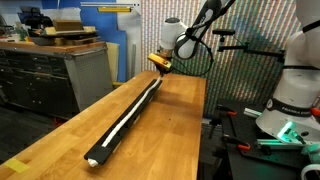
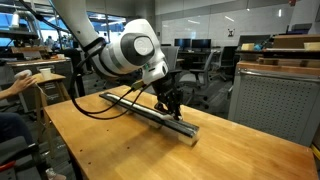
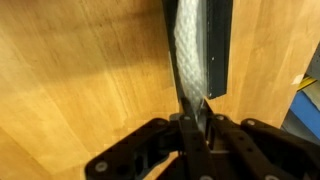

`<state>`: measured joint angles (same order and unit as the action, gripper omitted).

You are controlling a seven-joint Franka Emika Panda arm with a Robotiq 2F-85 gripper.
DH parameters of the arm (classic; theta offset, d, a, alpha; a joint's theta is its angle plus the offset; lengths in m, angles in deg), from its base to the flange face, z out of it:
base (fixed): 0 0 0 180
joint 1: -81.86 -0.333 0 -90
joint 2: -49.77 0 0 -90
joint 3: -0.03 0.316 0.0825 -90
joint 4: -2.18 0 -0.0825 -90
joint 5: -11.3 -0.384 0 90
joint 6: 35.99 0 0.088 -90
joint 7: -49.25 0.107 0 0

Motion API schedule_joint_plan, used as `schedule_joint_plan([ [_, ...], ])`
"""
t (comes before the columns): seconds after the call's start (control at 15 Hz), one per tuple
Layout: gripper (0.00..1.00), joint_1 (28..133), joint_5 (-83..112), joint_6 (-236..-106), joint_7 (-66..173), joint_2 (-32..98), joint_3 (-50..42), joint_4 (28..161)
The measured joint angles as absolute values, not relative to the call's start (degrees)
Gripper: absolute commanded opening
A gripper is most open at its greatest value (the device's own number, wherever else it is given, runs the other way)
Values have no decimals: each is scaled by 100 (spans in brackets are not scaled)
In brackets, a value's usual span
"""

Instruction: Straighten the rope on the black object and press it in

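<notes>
Next, the gripper moves down onto the bar's far end, where my fingertips still hold the rope's last stretch, and releases it.
The black object is a long narrow bar lying lengthwise on the wooden table, also seen in an exterior view. The white rope runs along its top. My gripper is at the bar's far end, low over it. In the wrist view the rope lies in the black object and runs down between the fingertips of my gripper, which is shut on it. The rope's very end is hidden by the fingers.
Grey cabinets stand beyond the table's left side. A white robot base sits off its right edge. A seated person is near one table corner. Bare wood flanks the bar.
</notes>
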<state>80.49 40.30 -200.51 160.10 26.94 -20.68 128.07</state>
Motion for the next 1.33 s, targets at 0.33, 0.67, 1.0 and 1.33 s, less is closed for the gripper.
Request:
schedule_joint_plan([
  [0.33, 3, 7783, 4030, -20054, 15944, 2384, -2293, 12621],
  [0.67, 3, 7571, 4030, -20054, 15935, 2146, -2468, 12366],
  [1.0, 3, 7507, 4023, -20054, 15935, 1872, -2602, 12107],
  [1.33, 3, 7506, 3948, -20054, 15923, 1515, -2631, 11889],
])
